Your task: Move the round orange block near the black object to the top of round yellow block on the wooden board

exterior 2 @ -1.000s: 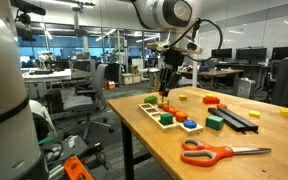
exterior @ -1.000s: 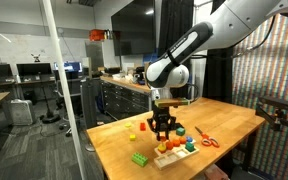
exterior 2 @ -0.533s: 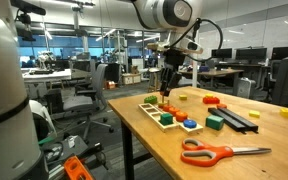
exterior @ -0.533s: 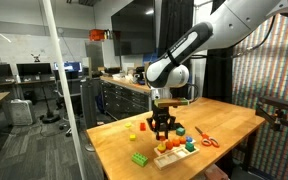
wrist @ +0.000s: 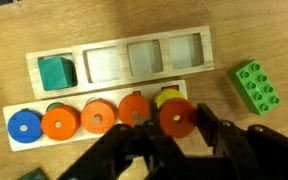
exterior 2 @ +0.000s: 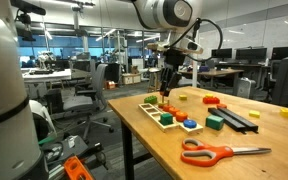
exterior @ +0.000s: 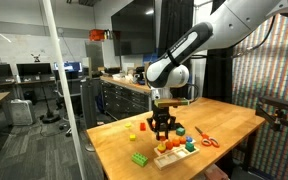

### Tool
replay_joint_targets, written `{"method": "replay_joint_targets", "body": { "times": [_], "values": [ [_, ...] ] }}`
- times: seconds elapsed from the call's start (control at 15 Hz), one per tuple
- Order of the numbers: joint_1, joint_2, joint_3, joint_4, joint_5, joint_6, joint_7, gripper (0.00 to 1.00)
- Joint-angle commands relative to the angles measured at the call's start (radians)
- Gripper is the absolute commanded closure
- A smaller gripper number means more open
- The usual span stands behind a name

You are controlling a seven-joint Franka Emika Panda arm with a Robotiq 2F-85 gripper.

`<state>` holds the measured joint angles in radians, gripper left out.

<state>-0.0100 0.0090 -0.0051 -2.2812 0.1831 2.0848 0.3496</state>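
The round yellow block (exterior: 162,149) (wrist: 168,97) is at the end of the row, and my gripper needs to lower onto it next.
In the wrist view my gripper (wrist: 175,130) is shut on the round orange block (wrist: 176,118). I hold it just over the near edge of the round yellow block (wrist: 168,97), which sits at the right end of the row on the wooden board (wrist: 32,99). The row also holds a blue disc (wrist: 25,126) and further orange discs (wrist: 60,123). In both exterior views the gripper (exterior: 163,133) (exterior 2: 165,97) hangs low over the board (exterior: 176,153) (exterior 2: 156,113). The black bar (exterior 2: 236,117) lies on the table beyond the board.
A wooden tray (wrist: 119,45) with square compartments holds a green cube (wrist: 56,72). A green studded brick (wrist: 256,87) (exterior: 140,158) lies beside the board. Orange-handled scissors (exterior 2: 224,152) (exterior: 206,139) lie on the table. A green block (exterior 2: 215,122) and red piece (exterior 2: 212,100) are near the bar.
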Motion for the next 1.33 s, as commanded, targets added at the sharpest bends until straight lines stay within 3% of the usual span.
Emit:
{"method": "replay_joint_targets", "body": {
  "times": [0.0, 1.13, 1.2, 1.27],
  "values": [
    [0.002, 0.011, -0.001, 0.01, 0.018, -0.021, -0.001, 0.83],
    [0.022, 0.103, 0.017, 0.044, 0.023, -0.059, -0.002, 0.83],
    [0.023, 0.111, 0.016, 0.046, 0.024, -0.061, 0.001, 0.67],
    [0.024, 0.117, 0.015, 0.047, 0.025, -0.062, 0.01, 0.33]
  ]
}}
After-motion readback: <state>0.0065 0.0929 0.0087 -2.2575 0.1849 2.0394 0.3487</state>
